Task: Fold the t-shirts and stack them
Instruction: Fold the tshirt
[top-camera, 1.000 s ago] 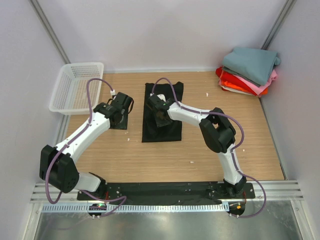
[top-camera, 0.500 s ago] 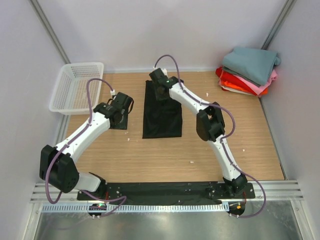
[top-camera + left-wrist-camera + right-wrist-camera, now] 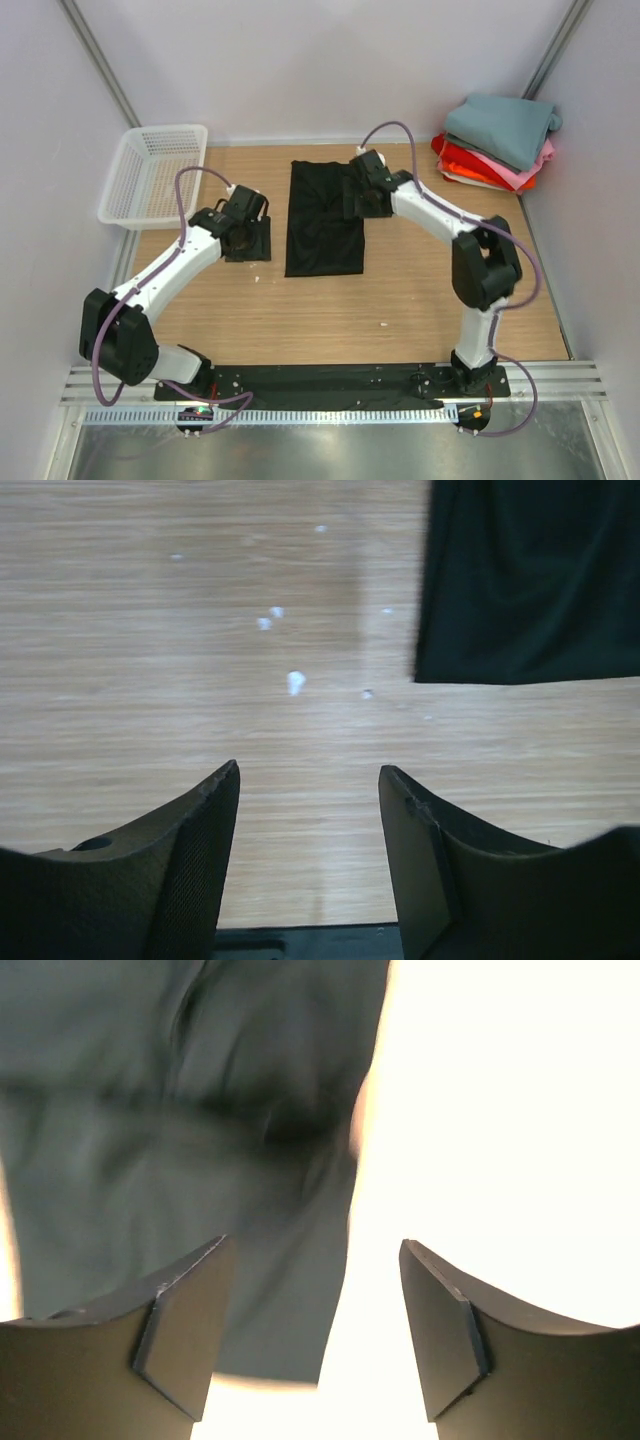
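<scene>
I will move my right gripper back and down next, onto the black t-shirt's near corner away from the basket. That corner is below my fingers, closer to my base.
A black t-shirt (image 3: 322, 235) lies flat on the table as a long rectangle; its corner (image 3: 530, 580) shows in the left wrist view. My right gripper (image 3: 359, 196) hovers over the shirt's right edge, about midway along it. Its jaws (image 3: 315, 1250) are open, with nothing between them, above the cloth (image 3: 200, 1110). My left gripper (image 3: 247, 238) stands open over bare wood just left of the shirt, its jaws (image 3: 308, 775) empty. Folded t-shirts are stacked at the far right corner: teal-grey (image 3: 503, 125) on top, then pink (image 3: 532, 172) and red-orange (image 3: 465, 160).
A white mesh basket (image 3: 155, 172) sits at the far left corner. White walls close in the table on three sides. Small white specks (image 3: 295, 682) dot the wood near the left gripper.
My right gripper went from the shirt's middle to its far edge, then to its right side, and opened. The left gripper shifted slightly right and opened a little wider.
</scene>
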`<state>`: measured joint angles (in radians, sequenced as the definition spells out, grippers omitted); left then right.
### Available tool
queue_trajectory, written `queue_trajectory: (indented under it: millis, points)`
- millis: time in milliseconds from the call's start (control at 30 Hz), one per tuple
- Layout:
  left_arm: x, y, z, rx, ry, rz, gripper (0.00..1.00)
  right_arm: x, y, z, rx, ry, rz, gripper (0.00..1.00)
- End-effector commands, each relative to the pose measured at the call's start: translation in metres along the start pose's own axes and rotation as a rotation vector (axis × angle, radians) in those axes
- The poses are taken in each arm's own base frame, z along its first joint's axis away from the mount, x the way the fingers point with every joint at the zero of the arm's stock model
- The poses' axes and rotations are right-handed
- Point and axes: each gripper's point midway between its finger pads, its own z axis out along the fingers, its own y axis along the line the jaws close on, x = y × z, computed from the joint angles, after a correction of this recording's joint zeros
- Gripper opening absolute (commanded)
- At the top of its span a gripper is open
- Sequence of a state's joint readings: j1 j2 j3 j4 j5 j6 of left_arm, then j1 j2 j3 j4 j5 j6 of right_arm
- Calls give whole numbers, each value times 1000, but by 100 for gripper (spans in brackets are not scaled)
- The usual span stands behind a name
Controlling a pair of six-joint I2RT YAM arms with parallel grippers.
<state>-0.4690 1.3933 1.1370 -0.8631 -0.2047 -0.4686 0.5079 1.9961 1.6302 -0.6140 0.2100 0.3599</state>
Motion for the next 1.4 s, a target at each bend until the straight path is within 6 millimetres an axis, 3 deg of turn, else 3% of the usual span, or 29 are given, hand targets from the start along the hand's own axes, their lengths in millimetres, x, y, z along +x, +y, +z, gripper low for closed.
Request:
queue_trajectory:
  millis: [0, 33, 67, 100, 133, 333, 567, 800, 1033, 1133, 1367]
  points:
    - [8, -42, 13, 199, 44, -109, 60, -8, 25, -62, -221, -110, 127, 73]
    - [11, -49, 16, 233, 59, -128, 60, 25, 23, -54, -240, -43, 134, 74]
    - [14, -54, 24, 254, 62, -159, 60, 33, 28, -67, -301, -36, 146, 74]
    - [19, -60, 30, 274, 88, -171, 60, 45, 29, -68, -320, -16, 175, 73]
    - [14, -67, 34, 302, 67, -185, 60, 72, 28, -61, -345, 35, 184, 73]
    - [22, -82, 63, 348, 94, -251, 59, 117, 20, -62, -379, 89, 229, 65]
    - [31, -83, 84, 340, 107, -279, 57, 139, 20, -48, -390, 131, 249, 61]
    - [37, -80, 101, 312, 113, -278, 54, 146, 21, -32, -393, 158, 263, 57]
    - [39, -83, 112, 313, 119, -277, 50, 156, 22, -19, -390, 190, 267, 46]
    - [41, -84, 114, 322, 124, -276, 42, 158, 20, -17, -386, 196, 270, 31]
    - [39, -90, 108, 363, 105, -273, 0, 160, 20, -20, -390, 200, 271, 1]
